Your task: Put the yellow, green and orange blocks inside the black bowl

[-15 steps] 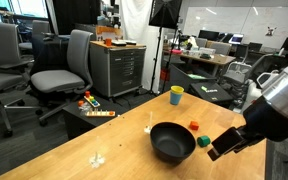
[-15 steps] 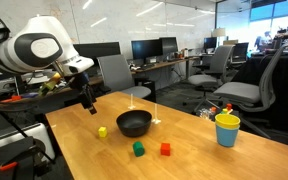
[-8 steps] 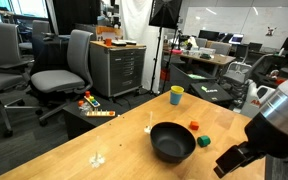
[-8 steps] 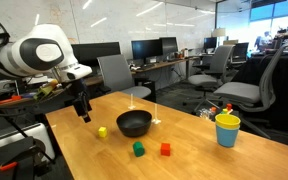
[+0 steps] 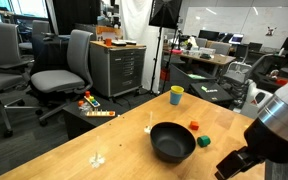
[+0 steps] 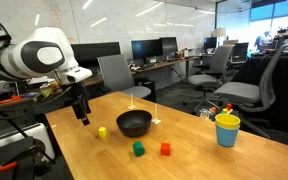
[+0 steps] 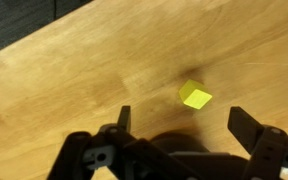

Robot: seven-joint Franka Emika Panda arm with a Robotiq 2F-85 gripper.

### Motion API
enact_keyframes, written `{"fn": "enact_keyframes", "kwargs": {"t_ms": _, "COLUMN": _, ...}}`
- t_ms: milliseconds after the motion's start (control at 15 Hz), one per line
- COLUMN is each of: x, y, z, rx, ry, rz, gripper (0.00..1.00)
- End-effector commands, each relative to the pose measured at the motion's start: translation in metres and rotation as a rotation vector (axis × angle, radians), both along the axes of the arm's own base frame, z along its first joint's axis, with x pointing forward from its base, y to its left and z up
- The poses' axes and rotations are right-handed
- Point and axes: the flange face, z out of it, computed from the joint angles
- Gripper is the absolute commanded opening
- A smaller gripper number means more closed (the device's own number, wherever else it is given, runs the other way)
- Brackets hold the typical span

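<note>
The yellow block comes between the open fingers next, as my gripper lowers and shifts toward the bowl.
The black bowl sits on the wooden table. The yellow block lies on the table beside the bowl; in the wrist view it sits just ahead of the jaws, between their lines. The green block and the orange block lie apart from each other near the bowl. My gripper is open and empty. It hangs a little above the table, close to the yellow block. The arm hides the yellow block in an exterior view.
A blue cup with a yellow rim stands at the far end of the table. A small white scrap lies on the tabletop. Office chairs, a grey cabinet and desks surround the table.
My gripper has moved down and away from the bowl, coming closer to the table near the yellow block. The blocks and bowl have not moved.
</note>
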Motion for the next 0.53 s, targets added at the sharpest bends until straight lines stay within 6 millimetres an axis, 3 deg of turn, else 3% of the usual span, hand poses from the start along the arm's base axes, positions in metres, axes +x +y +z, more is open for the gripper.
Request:
{"fn": "enact_keyframes", "kwargs": {"t_ms": 0, "x": 0.0, "y": 0.008, "z": -0.007, "rx": 0.013, "ry": 0.013, "rz": -0.016, "gripper": 1.0}}
{"fn": "enact_keyframes", "kwargs": {"t_ms": 467, "x": 0.022, "y": 0.024, "z": -0.015, "rx": 0.03, "ry": 0.002, "rz": -0.038, "gripper": 1.0}}
